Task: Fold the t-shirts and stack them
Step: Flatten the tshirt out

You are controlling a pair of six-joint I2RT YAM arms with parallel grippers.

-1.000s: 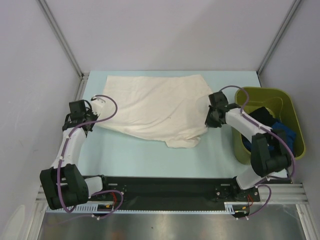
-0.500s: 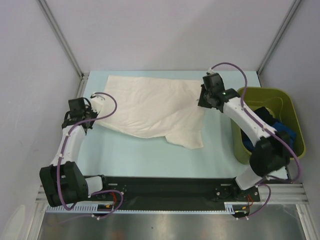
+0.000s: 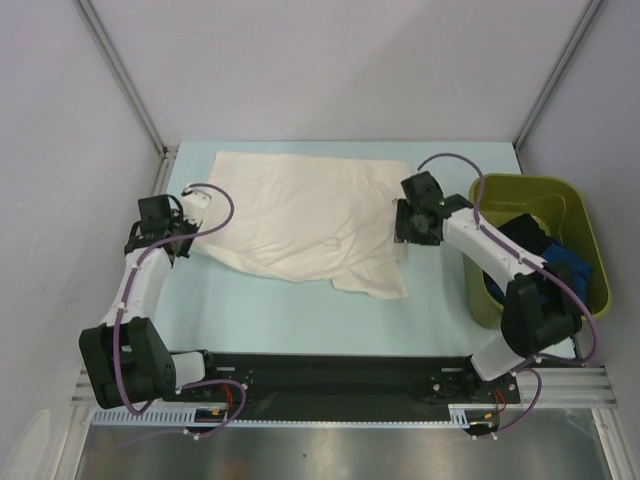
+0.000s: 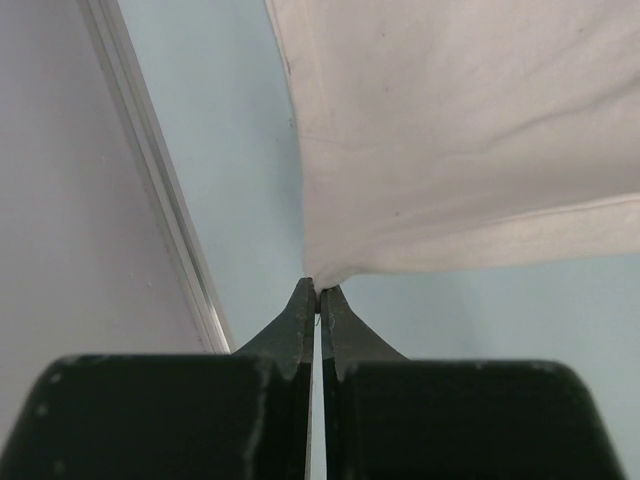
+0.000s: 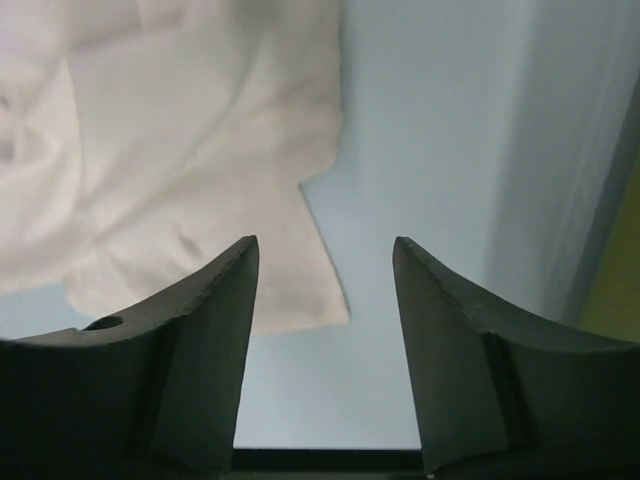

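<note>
The near corner of the folded flap point(image 3: 402, 292) point(image 5: 335, 312) lies below my right gripper and nearer my base, so I must next draw the gripper back and lower it there.
A cream t-shirt point(image 3: 310, 215) lies spread and rumpled on the pale blue table, with a folded flap at its near right. My left gripper point(image 3: 188, 243) is shut on the shirt's near left corner point(image 4: 330, 268), its fingertips point(image 4: 305, 300) pinching the cloth. My right gripper point(image 3: 403, 226) hovers over the shirt's right edge point(image 5: 180, 150), open, with nothing between its fingers point(image 5: 228, 290). A black t-shirt point(image 3: 520, 235) and a bright blue t-shirt point(image 3: 580, 266) lie crumpled in the bin.
An olive-green plastic bin point(image 3: 592, 236) stands at the right edge of the table, beside the right arm. A metal rail point(image 4: 160, 190) and grey wall run along the left side. Bare table point(image 3: 300, 310) lies between the shirt and the arm bases.
My right gripper carried the shirt's right edge toward the back, then opened and let it go. That edge now lies flatter. The left gripper has kept its hold.
</note>
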